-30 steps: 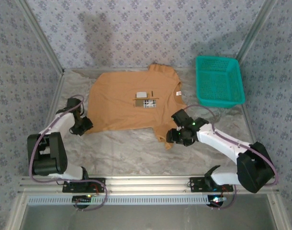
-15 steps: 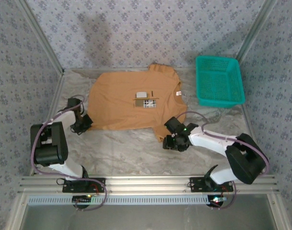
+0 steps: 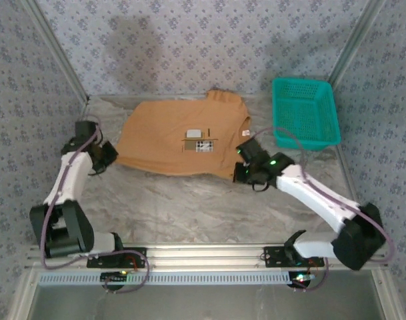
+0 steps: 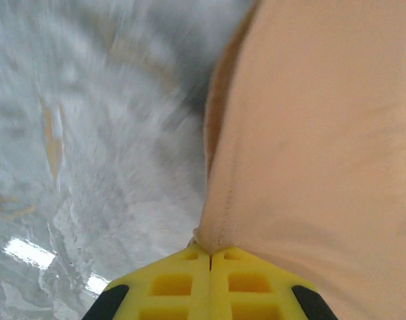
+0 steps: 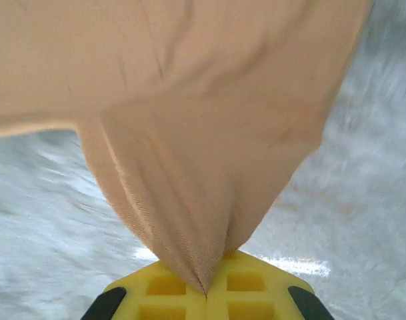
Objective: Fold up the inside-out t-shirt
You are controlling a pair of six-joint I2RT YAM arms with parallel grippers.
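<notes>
I will raise my left gripper, then lower it outward to the far part of the table and release the t-shirt's corner, as both ends of its near edge are pinched.
The t-shirt [image 3: 169, 133], orange-brown with a small white label at its collar and a grey print near its middle, lies spread across the far half of the table. My left gripper [image 3: 109, 155] is shut on the shirt's near-left hem corner; in the left wrist view the cloth [image 4: 309, 133] runs out from between the yellow pads [image 4: 169, 283], pinched at my left gripper [image 4: 210, 257]. My right gripper [image 3: 243, 170] is shut on the shirt's near-right sleeve; the right wrist view has the bunched cloth [image 5: 189, 120] lifted off the table and pinched at my right gripper [image 5: 207, 290].
A teal plastic basket [image 3: 305, 112] stands at the back right, close to the shirt's collar side. The marbled grey tabletop [image 3: 183, 207] lies bare in front of the shirt. Patterned walls and metal rails close in the sides.
Both grippers have closed on the shirt's near edge and moved toward the back of the table, dragging the near hem and right sleeve away from the front edge.
</notes>
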